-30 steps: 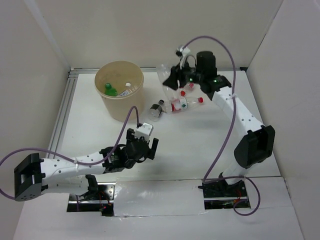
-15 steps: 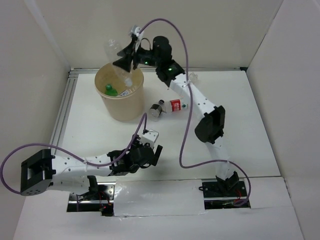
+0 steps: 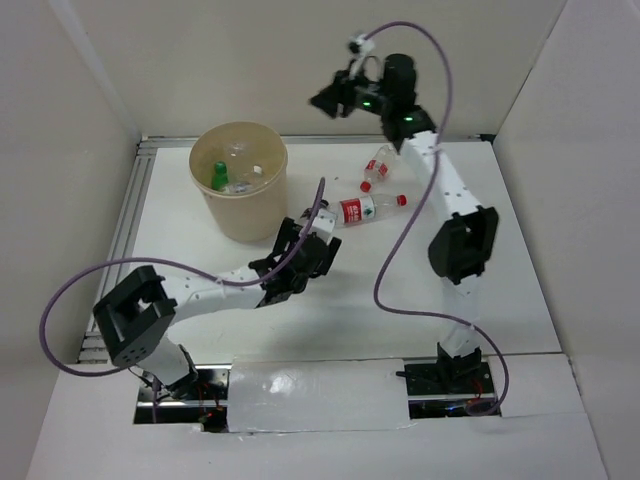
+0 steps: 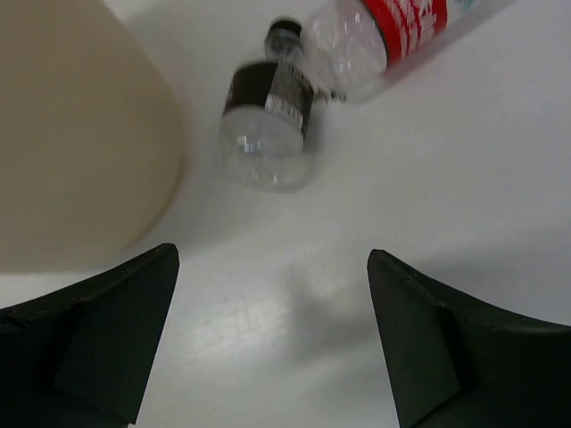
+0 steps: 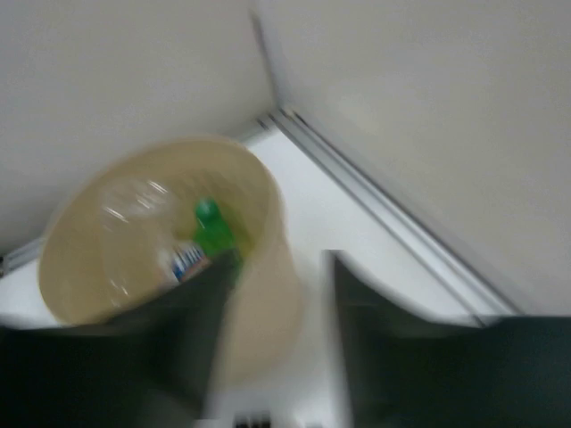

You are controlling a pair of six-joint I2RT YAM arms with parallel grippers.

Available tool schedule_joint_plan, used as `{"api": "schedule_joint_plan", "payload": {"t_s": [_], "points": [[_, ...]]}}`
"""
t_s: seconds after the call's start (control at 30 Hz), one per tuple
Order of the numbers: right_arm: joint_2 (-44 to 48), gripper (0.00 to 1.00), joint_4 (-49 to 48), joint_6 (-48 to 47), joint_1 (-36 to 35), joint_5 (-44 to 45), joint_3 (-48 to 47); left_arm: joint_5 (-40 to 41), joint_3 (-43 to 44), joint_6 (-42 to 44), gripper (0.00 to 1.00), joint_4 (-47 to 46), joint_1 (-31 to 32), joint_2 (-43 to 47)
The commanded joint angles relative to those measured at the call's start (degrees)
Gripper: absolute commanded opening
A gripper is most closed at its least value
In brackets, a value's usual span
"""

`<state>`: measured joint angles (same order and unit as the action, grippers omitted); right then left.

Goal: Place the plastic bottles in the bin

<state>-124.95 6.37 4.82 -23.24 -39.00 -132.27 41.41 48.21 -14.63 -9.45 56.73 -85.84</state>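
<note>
The dark-capped bottle point(image 4: 269, 91) is outward of and below the open fingers of my left gripper, so that gripper will next move outward and down around the bottle's black label.
The tan bin point(image 3: 236, 214) stands at the back left and holds a green bottle point(image 3: 218, 173) and clear bottles point(image 3: 243, 165). My left gripper point(image 3: 306, 252) is open and empty, low over the table, just short of a dark-capped bottle point(image 4: 267, 118) that lies beside the bin wall point(image 4: 80, 134). A red-labelled bottle point(image 3: 362, 210) lies right behind it, also in the left wrist view point(image 4: 397, 31). Another red-capped bottle point(image 3: 378, 167) lies further back. My right gripper point(image 3: 326, 101) is high near the back wall, open and empty; its blurred view shows the bin point(image 5: 268, 294) and green bottle point(image 5: 211, 226) below.
White walls close in the table at the back and both sides. A metal rail point(image 3: 128, 215) runs along the left edge. Purple cables loop from both arms, one over the dark-capped bottle.
My right gripper held a clear bottle over the bin, let it go and has swung back right and up, empty. My left arm has reached forward to the dark-capped bottle.
</note>
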Motion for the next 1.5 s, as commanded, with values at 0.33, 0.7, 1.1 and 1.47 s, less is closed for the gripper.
{"api": "schedule_joint_plan", "payload": {"t_s": [0.33, 0.7, 1.1, 1.47], "points": [[31.9, 0.60, 25.4, -16.0, 34.1, -16.4, 51.7, 0.4, 30.7, 9.5, 1.00, 2.9, -9.8, -28.3], [41.3, 0.64, 25.4, -19.5, 42.7, -21.6, 71.8, 1.2, 41.5, 12.0, 1.00, 10.1, -13.5, -39.2], [40.1, 0.68, 24.3, -18.9, 42.1, -21.6, 71.2, -5.6, 39.2, 7.9, 0.51, 14.4, -12.8, -39.3], [40.5, 1.00, 23.9, -27.7, 39.4, -18.7, 70.0, -8.8, 41.7, 8.6, 0.00, 11.0, -8.8, -13.1]]}}
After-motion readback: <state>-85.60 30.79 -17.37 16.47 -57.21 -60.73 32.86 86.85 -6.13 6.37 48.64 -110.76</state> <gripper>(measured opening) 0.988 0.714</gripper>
